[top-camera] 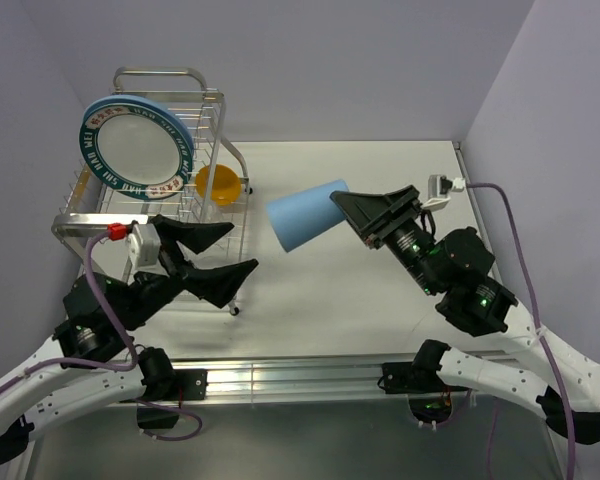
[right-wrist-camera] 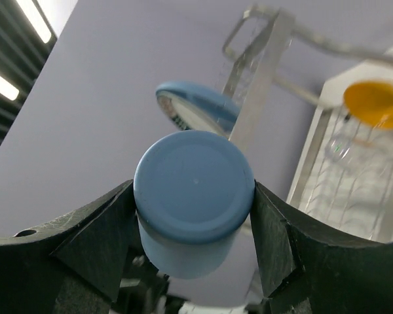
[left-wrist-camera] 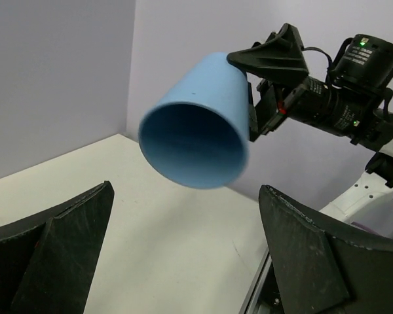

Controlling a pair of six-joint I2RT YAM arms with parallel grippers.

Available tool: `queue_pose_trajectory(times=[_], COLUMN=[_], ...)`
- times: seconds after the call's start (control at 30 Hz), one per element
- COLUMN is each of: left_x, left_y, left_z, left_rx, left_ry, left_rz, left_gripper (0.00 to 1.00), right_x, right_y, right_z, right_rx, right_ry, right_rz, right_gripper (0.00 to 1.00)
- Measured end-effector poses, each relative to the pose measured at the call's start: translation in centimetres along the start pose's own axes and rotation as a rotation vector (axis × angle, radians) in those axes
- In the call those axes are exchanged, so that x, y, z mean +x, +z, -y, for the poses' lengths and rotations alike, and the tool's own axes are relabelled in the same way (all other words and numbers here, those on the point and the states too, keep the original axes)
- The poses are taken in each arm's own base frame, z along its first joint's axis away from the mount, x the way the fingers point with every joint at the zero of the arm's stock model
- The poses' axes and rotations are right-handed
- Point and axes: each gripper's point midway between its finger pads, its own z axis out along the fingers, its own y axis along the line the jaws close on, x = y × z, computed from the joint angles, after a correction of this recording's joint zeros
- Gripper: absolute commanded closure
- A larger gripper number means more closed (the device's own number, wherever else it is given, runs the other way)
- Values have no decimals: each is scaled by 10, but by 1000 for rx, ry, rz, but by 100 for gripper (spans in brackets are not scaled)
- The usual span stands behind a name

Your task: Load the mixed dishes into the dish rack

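Observation:
The robot's right gripper will move down and to the left in the top view, lower the small blue cup (top-camera: 305, 215) with its opening down and let go, because bare rack wires are there by the bowl.
My right gripper (top-camera: 348, 212) is shut on the base of the small blue cup (top-camera: 305, 215), holding it on its side in the air over the table's middle, mouth toward the left arm. The left wrist view looks into that cup's (left-wrist-camera: 195, 134) open mouth. My left gripper (top-camera: 242, 247) stands wide open and holds nothing, just right of the dish rack (top-camera: 90, 226) and short of the cup. In the rack stand the white plate with the teal lettered rim (top-camera: 135, 150), a light-blue plate (right-wrist-camera: 200, 98) behind it, and the orange-yellow bowl (top-camera: 218, 185).
The silver wire rack fills the table's left rear, against the left wall. Purple walls close the back and both sides. The metal rail (top-camera: 300, 375) carrying the arm bases runs along the near edge.

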Motion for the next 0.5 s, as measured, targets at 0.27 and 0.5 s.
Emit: queue_pose_trajectory(times=[0.27,0.5], left_x=[-16,-94], left_y=[-13,-21], left_z=[12,10], left_rx=[14,-84], left_ry=[-88,-243], left_rz=[-64,73], left_gripper=[1,1], right_x=[-34,13], right_y=[20,70], right_z=[-18,31], right_rx=[12,46], right_ry=[-298,-627], right_rz=[78,-96], right_gripper=[100,100])
